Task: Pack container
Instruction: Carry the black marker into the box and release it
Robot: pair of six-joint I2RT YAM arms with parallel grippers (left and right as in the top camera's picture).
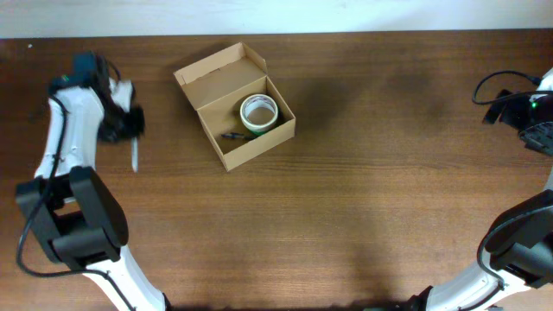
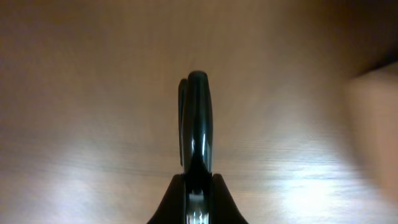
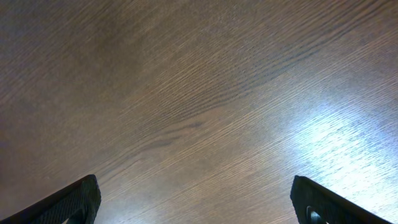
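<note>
The left gripper will swing over the open container, turning, and lower the stick [image 1: 135, 156] to let go of it, because the container has a gap between the tape roll and its near side [image 1: 248, 138].
The tan cardboard container [image 1: 226, 154] stands open at the table's back centre, its flap lid [image 1: 216, 73] folded back. Inside lie a white tape roll [image 1: 258, 112] and a small dark pen-like item [image 1: 232, 136]. My left gripper [image 1: 131, 130] is far left of the container, above the table, shut on a slim dark glossy pen-like stick [image 2: 196, 118]; in the overhead view the stick [image 1: 135, 156] looks pale. A blurred tan shape [image 2: 373, 118], probably the container, shows at the right edge of the left wrist view. My right gripper [image 3: 199, 199] is open and empty over bare wood at the far right [image 1: 537, 121].
Dark wood table [image 1: 363, 199]. A pale wall runs along the table's back edge [image 1: 346, 13]. Both arms reach in from the front edge, well in from the corners.
</note>
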